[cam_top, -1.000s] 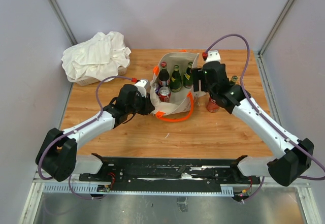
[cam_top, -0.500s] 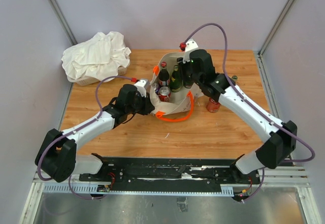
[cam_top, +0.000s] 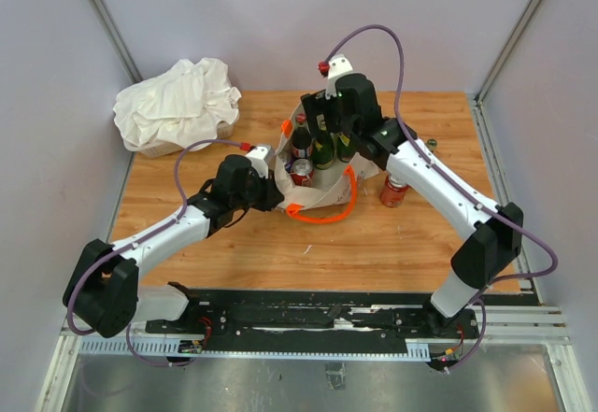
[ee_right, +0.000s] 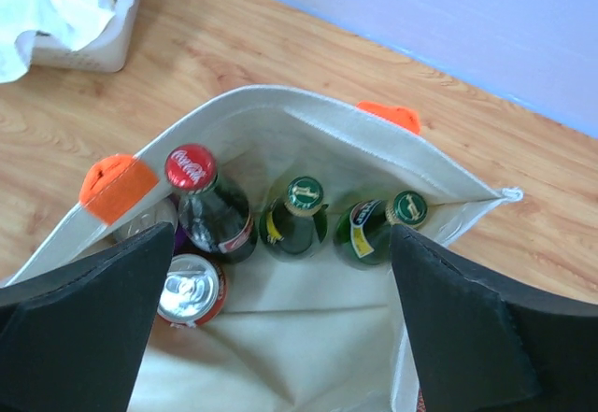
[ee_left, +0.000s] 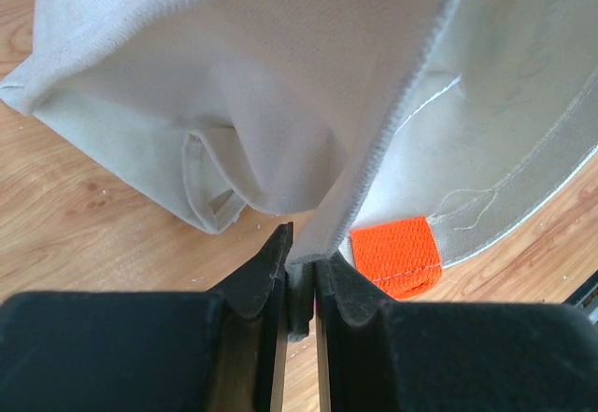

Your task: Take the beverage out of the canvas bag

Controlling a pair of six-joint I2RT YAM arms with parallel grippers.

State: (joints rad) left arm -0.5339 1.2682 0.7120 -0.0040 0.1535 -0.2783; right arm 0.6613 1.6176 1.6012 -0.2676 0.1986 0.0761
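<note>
The right gripper lowers its open fingers next onto the green bottle nearer the cola, which stands below and shows its capped top [ee_right: 305, 194] between them.
The beige canvas bag [cam_top: 322, 197] with orange handles [cam_top: 327, 216] stands open mid-table. In the right wrist view the bag [ee_right: 308, 337] holds a cola bottle with a red cap [ee_right: 192, 169], two green bottles [ee_right: 304, 197] [ee_right: 406, 208] and a red can [ee_right: 187, 286]. My right gripper [cam_top: 322, 132] hangs open above the bag's mouth, its fingers [ee_right: 84, 319] wide apart and empty. My left gripper [cam_top: 273, 188] is shut on the bag's left rim; the left wrist view shows the canvas edge [ee_left: 374, 141] pinched between its jaws [ee_left: 301, 262].
A white cloth heap in a basket [cam_top: 177, 104] sits at the back left. A red can [cam_top: 392, 191] stands on the table right of the bag, with a green bottle [cam_top: 430, 146] behind the right arm. Walls enclose three sides.
My right arm has swung left from beside the bag's right side to above its open mouth. The left arm and the bag have stayed put.
</note>
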